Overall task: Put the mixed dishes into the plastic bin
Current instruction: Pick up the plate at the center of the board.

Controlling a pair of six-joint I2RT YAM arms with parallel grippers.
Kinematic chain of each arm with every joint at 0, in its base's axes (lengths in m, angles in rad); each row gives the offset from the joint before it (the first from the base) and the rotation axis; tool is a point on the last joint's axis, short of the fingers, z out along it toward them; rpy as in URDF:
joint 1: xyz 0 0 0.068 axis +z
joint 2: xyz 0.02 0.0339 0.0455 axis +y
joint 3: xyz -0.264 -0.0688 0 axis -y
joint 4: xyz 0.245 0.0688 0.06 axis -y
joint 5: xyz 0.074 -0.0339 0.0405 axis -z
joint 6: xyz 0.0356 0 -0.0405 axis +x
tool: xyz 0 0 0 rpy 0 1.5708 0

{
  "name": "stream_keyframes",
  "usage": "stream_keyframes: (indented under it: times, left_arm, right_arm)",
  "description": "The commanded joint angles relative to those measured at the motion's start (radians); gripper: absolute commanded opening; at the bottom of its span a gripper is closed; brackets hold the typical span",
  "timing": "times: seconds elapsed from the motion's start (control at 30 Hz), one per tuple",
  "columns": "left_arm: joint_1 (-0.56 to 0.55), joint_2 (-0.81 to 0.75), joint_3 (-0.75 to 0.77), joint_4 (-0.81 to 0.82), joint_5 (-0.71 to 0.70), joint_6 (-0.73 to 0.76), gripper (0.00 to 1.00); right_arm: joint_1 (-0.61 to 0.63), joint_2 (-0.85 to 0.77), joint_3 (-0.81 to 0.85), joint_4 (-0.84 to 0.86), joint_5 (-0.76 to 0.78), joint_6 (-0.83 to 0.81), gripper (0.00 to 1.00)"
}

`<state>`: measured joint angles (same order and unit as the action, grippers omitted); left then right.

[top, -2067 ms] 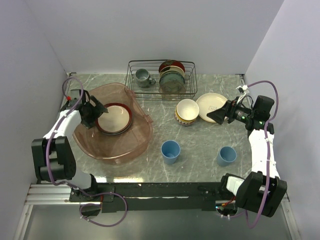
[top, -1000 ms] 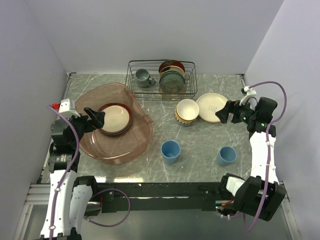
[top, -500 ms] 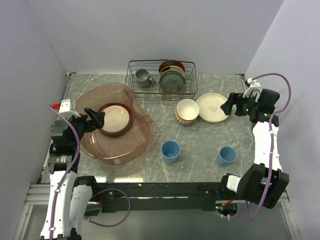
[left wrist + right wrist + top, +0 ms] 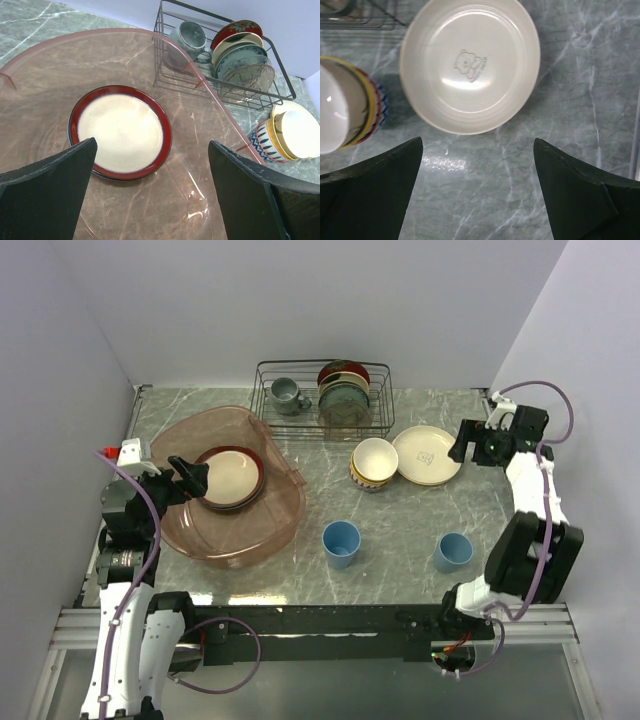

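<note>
My right gripper moves down onto the cream plate's rim on the side by the wall next and closes on it, since that part lies nearest its open fingers.
The pinkish plastic bin [image 4: 250, 530] sits at the left, and a red-rimmed plate [image 4: 228, 478] lies flat on its floor on top of another plate. My left gripper [image 4: 190, 475] hovers open over the bin's left side, above the red-rimmed plate [image 4: 120, 132], holding nothing. On the table at the right lies a cream plate [image 4: 425, 454] with a bear mark [image 4: 470, 65]. My right gripper [image 4: 465, 445] hangs open just beside its right edge, empty. A cream bowl [image 4: 376, 457] is nested in a patterned bowl [image 4: 375, 112]. Two light-blue cups [image 4: 341, 540] [image 4: 453, 551] stand upright near the front.
A black wire rack [image 4: 322, 398] at the back holds a grey mug [image 4: 287, 394] and upright plates [image 4: 345, 390]. Walls close in the table on the left, the back and the right. The right arm stands close to the right wall.
My left arm rose higher above the bin, then held still. My right gripper swung back and away from me, staying by the cream plate's right edge.
</note>
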<state>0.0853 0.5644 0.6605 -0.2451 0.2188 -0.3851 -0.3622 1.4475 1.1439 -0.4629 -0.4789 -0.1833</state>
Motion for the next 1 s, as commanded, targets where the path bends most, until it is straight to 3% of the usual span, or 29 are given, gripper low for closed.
stream_keyframes:
  times: [0.0,0.07,0.2,0.3,0.47,0.6,0.97]
  left_arm:
    - [-0.001,0.000,0.021,0.038,-0.013,0.017,0.99]
    - [-0.001,0.011,0.022,0.035,-0.009,0.017,0.99]
    - [-0.004,0.023,0.022,0.030,-0.009,0.018,0.99]
    - [-0.002,0.028,0.022,0.032,-0.003,0.018,0.99]
    - [-0.002,0.040,0.022,0.032,-0.004,0.018,0.99]
    - [-0.002,0.043,0.022,0.030,-0.010,0.018,0.99]
    - [-0.002,0.045,0.022,0.029,-0.010,0.018,0.99]
  right_arm:
    - [0.005,0.132,0.088,-0.011,0.100,0.018,0.97]
    - [0.006,0.181,0.115,0.000,0.112,0.036,0.92]
    - [0.009,0.342,0.212,-0.016,0.120,0.068,0.69]
    - [0.017,0.419,0.261,-0.026,0.138,0.082,0.58]
    - [0.020,0.490,0.310,-0.033,0.151,0.090,0.48]
    - [0.020,0.534,0.343,-0.046,0.154,0.097,0.34]
    - [0.019,0.535,0.340,-0.037,0.148,0.102,0.10]
